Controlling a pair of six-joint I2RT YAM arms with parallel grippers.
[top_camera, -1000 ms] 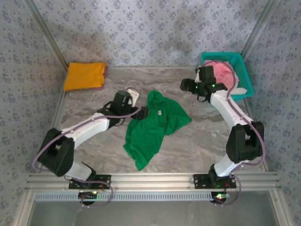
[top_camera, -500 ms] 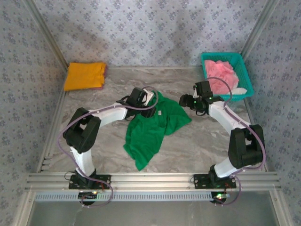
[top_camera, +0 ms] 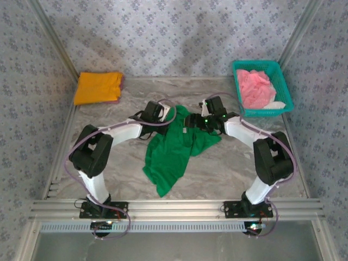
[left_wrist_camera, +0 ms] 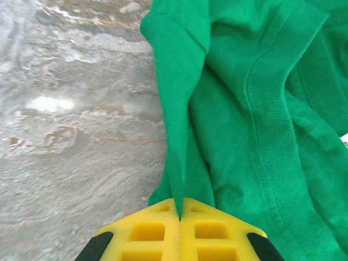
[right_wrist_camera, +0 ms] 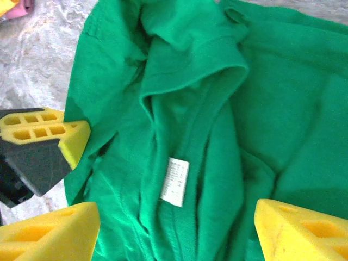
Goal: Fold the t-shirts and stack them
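The fold comes toward the orange-yellow t-shirt (top_camera: pixel 98 87) next, pulled by my left gripper. It then goes free over bare tabletop, since that lies open beside my gripper.
A bright green t-shirt (top_camera: pixel 173 151) lies crumpled in the middle of the table. My left gripper (top_camera: pixel 165 120) is at its upper left edge, shut on a raised fold of the green cloth (left_wrist_camera: pixel 179 136); its yellow pads (left_wrist_camera: pixel 157 228) meet around that fold. Over the shirt's upper right part hovers my right gripper (top_camera: pixel 202 124), open, with the green cloth and a white label (right_wrist_camera: pixel 175 181) below the gap between its fingers (right_wrist_camera: pixel 293 228). An orange-yellow t-shirt (top_camera: pixel 98 87) lies folded at the back left. A pink t-shirt (top_camera: pixel 254 87) is bunched in the basket.
The teal mesh basket (top_camera: pixel 285 89) stands at the back right by the wall. Patterned walls close in the table on three sides. Bare marbled table (top_camera: pixel 234 163) lies right of the green shirt and in front of it.
My left gripper reached the green shirt's upper edge and shut on a fold. The right arm swung left from the basket to above the shirt, staying open.
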